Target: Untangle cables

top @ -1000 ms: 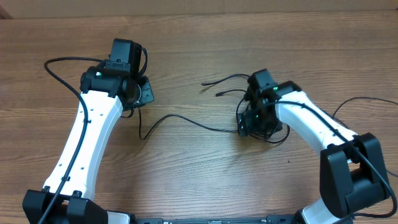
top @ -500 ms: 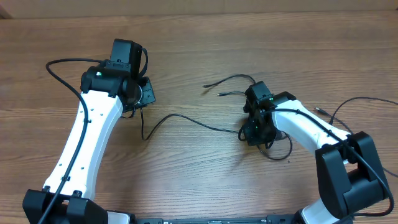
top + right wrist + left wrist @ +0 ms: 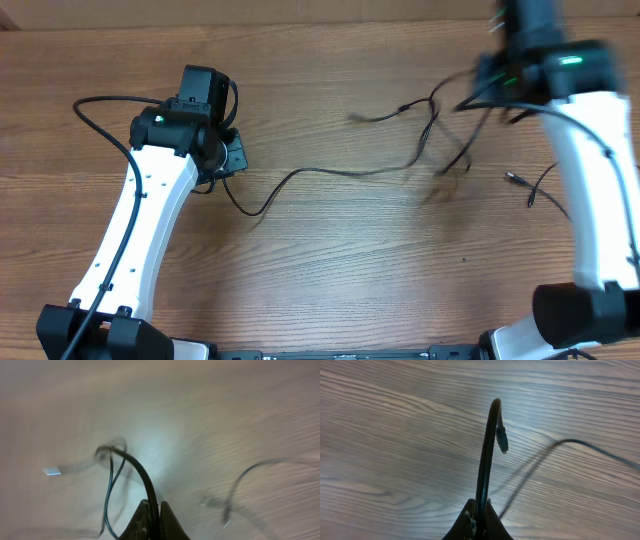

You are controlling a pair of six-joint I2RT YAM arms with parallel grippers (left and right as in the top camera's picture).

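My right gripper moves to the right in the overhead view next, over the loose cable's side, since its cable pieces [image 3: 432, 125] still meet my left gripper's cable.
Thin black cables [image 3: 340, 171] trail across the wooden table from my left gripper [image 3: 232, 157] toward the upper right. The left gripper [image 3: 480, 510] is shut on one cable [image 3: 486, 455], which arches up and ends in a small plug tip [image 3: 502, 440]. Raised at the far right and blurred, my right gripper [image 3: 497, 77] is shut on a cable [image 3: 136, 467] that loops out of its jaws [image 3: 154, 510], and strands [image 3: 432, 125] dangle below it. Another loose cable [image 3: 245, 477] lies on the table to the right.
A separate thin cable with a plug tip [image 3: 512, 178] lies at the right, near the right arm [image 3: 590, 170]. The left arm's thicker black cord [image 3: 95, 110] loops over the table's left side. The table [image 3: 330, 270] is bare wood.
The right gripper has shut on a cable and swung up toward the far right, lifting the tangle. The long cable has been drawn out to the right. The left arm has stayed put.
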